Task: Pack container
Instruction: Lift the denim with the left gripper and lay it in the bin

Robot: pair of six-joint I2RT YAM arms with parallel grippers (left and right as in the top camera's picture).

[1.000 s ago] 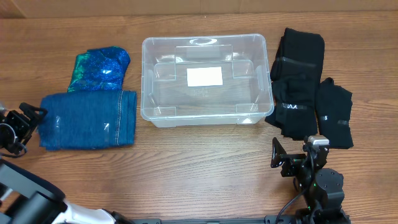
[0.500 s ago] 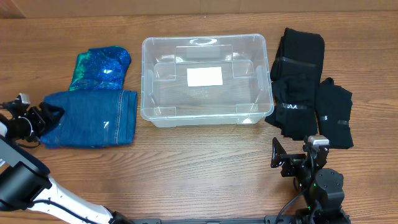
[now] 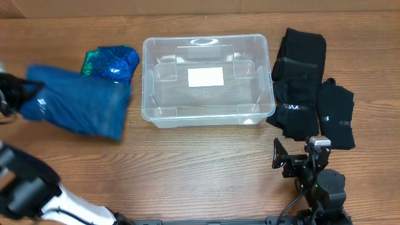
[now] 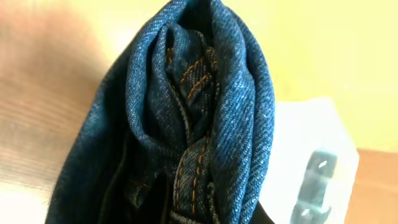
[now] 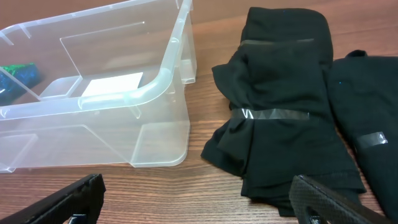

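Note:
The empty container bottom (image 3: 208, 83) lies right of my left gripper in the overhead view, so I need to carry the jeans (image 3: 78, 105) up over the container's side, lower and release them.
The clear plastic container (image 3: 206, 80) stands at the table's middle with a white label on its bottom and nothing inside; it also shows in the right wrist view (image 5: 93, 106). My left gripper (image 3: 12, 94) at the far left is shut on the folded blue jeans (image 3: 78, 105) and holds them lifted off the table, left of the container. The jeans fill the left wrist view (image 4: 186, 124). My right gripper (image 3: 299, 161) is open and empty near the front edge, below the black clothes.
A shiny blue-green garment (image 3: 112, 64) lies left of the container. Two taped bundles of black clothes lie right of it, a long one (image 3: 299, 81) and a smaller one (image 3: 337, 115), also in the right wrist view (image 5: 286, 106).
My left gripper reached the jeans' left edge, closed on them and lifted them; they now hang blurred, shifted up and left. The right arm has not moved.

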